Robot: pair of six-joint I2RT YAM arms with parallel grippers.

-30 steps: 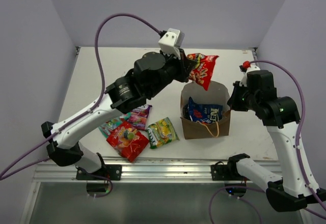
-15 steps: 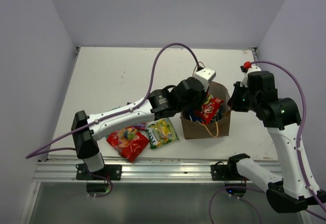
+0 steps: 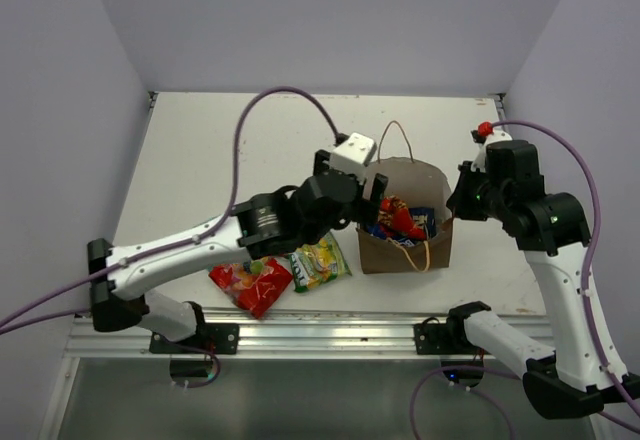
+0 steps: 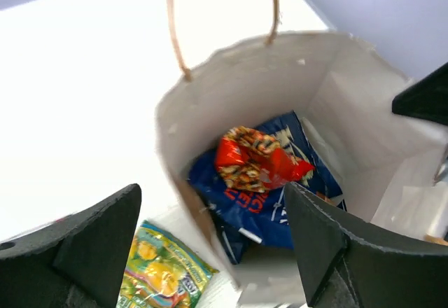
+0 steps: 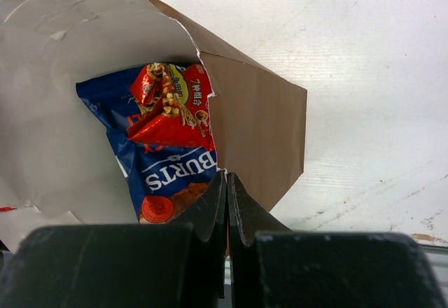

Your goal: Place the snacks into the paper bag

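The purple packet [image 3: 268, 259] is below my left gripper and to its left in the top view. I need to move down to it past the yellow-green packet [image 3: 320, 260].
The paper bag [image 3: 405, 250] stands open right of centre. Inside it a red snack packet [image 4: 255, 161] lies on top of a dark blue one [image 4: 259, 213]; both also show in the right wrist view, red packet [image 5: 171, 108] over blue packet [image 5: 168, 175]. My left gripper [image 3: 372, 192] hangs open over the bag's left wall [image 4: 210, 112], nothing between its fingers [image 4: 91, 252]. My right gripper [image 5: 227, 178] is shut on the bag's right rim [image 5: 259, 126]. A yellow-green packet [image 3: 320, 260] and a red one [image 3: 250, 282] lie on the table left of the bag.
The bag's back handle [image 3: 395, 140] stands upright and the front handle [image 3: 420, 250] hangs down its near wall. A metal rail [image 3: 300, 335] runs along the table's near edge. My left arm [image 3: 200, 240] stretches high over the table's left front.
My left gripper has come down to the bag and opened. The red packet it carried now lies in the bag. The right gripper has not moved.
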